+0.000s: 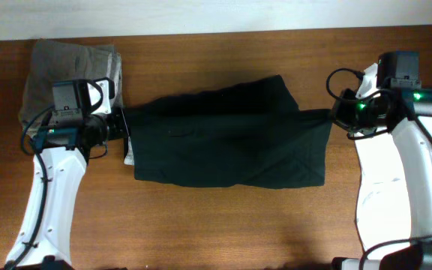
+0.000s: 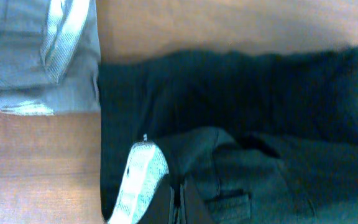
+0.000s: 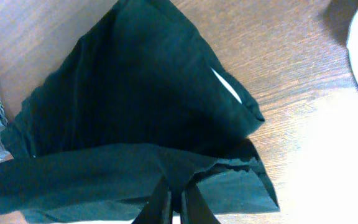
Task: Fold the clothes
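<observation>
My right gripper holds the shorts' leg-hem end and should next lift it and carry it outward, releasing it well above the table so the shorts spread out, since the shorts are doubled over.
The black shorts lie spread across the middle of the table, stretched between both arms. My left gripper is shut on the waistband end; the left wrist view shows its fingers pinching black fabric beside the light grey inner waistband. My right gripper is shut on the leg-hem end; the right wrist view shows its fingers clamping a fold of the black shorts, lifted off the wood.
A folded grey-khaki garment lies at the back left, just behind the left gripper, and also shows in the left wrist view. Bare wooden table lies in front of the shorts.
</observation>
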Controlling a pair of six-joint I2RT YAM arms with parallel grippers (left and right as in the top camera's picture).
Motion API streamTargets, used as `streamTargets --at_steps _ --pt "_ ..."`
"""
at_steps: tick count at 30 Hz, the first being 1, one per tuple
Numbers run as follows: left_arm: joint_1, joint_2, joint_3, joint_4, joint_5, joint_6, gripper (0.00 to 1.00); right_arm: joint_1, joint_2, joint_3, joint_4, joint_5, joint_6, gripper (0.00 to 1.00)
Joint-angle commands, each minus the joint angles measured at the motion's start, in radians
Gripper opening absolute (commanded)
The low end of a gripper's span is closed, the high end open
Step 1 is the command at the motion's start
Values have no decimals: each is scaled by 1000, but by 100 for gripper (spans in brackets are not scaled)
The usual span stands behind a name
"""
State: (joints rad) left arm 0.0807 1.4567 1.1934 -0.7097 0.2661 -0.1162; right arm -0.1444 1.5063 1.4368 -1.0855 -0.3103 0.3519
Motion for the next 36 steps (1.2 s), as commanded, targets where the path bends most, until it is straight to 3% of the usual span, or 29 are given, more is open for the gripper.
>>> streamTargets --at_steps 1,4,7,12,15,20,27,28,29,31,32,33,36 --pt "7 -155 140 -82 7 64 0 -14 -172 84 -50 113 -34 4" --pt "7 -307 212 -116 -3 87 0 -14 -341 171 -120 137 -21 4" --pt "7 -476 286 -115 -76 101 0 -14 -457 365 -227 140 -18 4" --pt "7 -594 486 -166 -122 158 0 -14 -462 762 -439 189 -18 4" --pt "7 -586 536 -160 -136 163 0 -14 -456 843 -451 200 -18 4" --pt "7 -395 538 -124 -126 163 0 -13 -288 821 -452 182 -19 4" --pt "-30 171 538 104 -22 179 2 -13 318 820 -213 62 -26 5" --pt "-50 277 538 181 -23 183 5 -12 413 820 -154 37 -26 14" --pt "-61 360 538 250 -25 192 23 -13 491 820 -89 -3 -27 44" --pt "-67 449 540 340 -31 193 80 -29 601 820 7 -61 -42 58" --pt "-64 454 541 349 -75 193 99 -46 616 820 0 -65 -42 59" --pt "-51 432 562 309 -148 208 99 -66 607 821 -40 -64 -69 60" --pt "-32 342 593 149 -159 238 99 -101 529 821 -211 -64 -141 60"
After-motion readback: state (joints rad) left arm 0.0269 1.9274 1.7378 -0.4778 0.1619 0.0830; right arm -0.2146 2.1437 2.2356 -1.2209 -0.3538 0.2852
